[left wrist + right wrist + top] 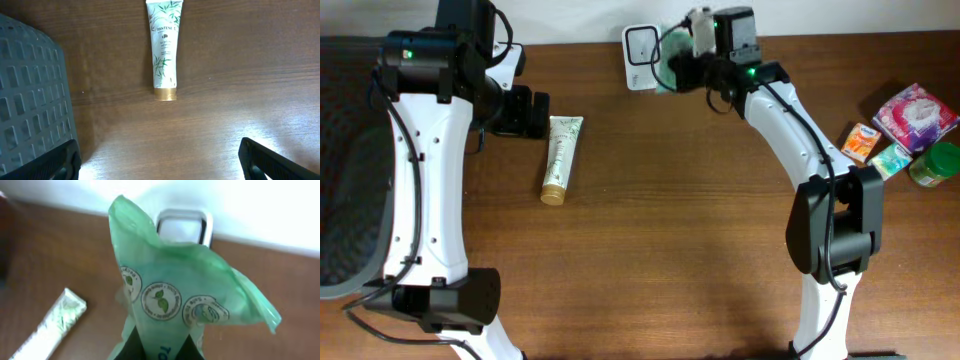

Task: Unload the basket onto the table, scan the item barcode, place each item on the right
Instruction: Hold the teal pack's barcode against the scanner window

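Note:
The right gripper carries the green packet (670, 50) to the right in the overhead view next and releases it over the teal packet (891, 159), since other goods lie gathered there.
A thin green plastic packet (175, 295) with round leaf logos stands pinched between the fingers of my right gripper (162, 347), which is shut on its lower part. Just behind it is the white barcode scanner (182, 225) at the table's back edge. From overhead, the packet (670, 50) hangs right beside the scanner (640, 45), with the right gripper (692, 55) on it. My left gripper (160, 160) hovers wide open over bare wood, holding nothing. A white Pantene tube (164, 50) with a gold cap lies in front of it.
A grey mesh basket (345, 200) sits at the left edge. At the right edge lie a pink pack (915, 115), an orange box (861, 142), a teal packet (890, 160) and a green jar (937, 165). The tube (560, 158) lies left of centre.

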